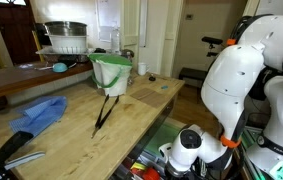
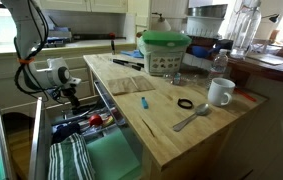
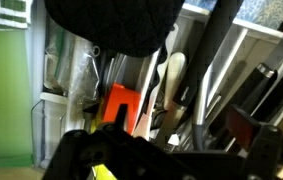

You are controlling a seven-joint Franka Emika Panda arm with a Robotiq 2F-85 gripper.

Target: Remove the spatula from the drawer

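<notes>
My gripper moves farther down into the drawer (image 2: 115,120) next, onto the long silver metal handle beside the dark one with the wooden part. The silver handle is still well below the spread, empty fingers.
The drawer (image 2: 115,120) is pulled out of the light wooden counter, with a green mat (image 2: 111,155) and a striped cloth (image 2: 71,160) at its front. It also shows at the bottom of an exterior view (image 1: 146,168). My gripper (image 2: 71,100) hangs low over the utensil section at the back of the drawer. In the wrist view the gripper (image 3: 171,145) looks open, its dark fingers spread over packed utensils and holding nothing. A long dark slender handle (image 3: 209,60), probably the spatula, runs between them beside a wooden handle (image 3: 173,75) and an orange tool (image 3: 116,105).
On the counter lie black tongs (image 1: 103,110), a blue cloth (image 1: 39,115), a green-lidded container (image 2: 166,52), a white mug (image 2: 219,92), a metal spoon (image 2: 191,120) and a black ring (image 2: 184,103). The arm's white body (image 1: 241,90) stands by the drawer.
</notes>
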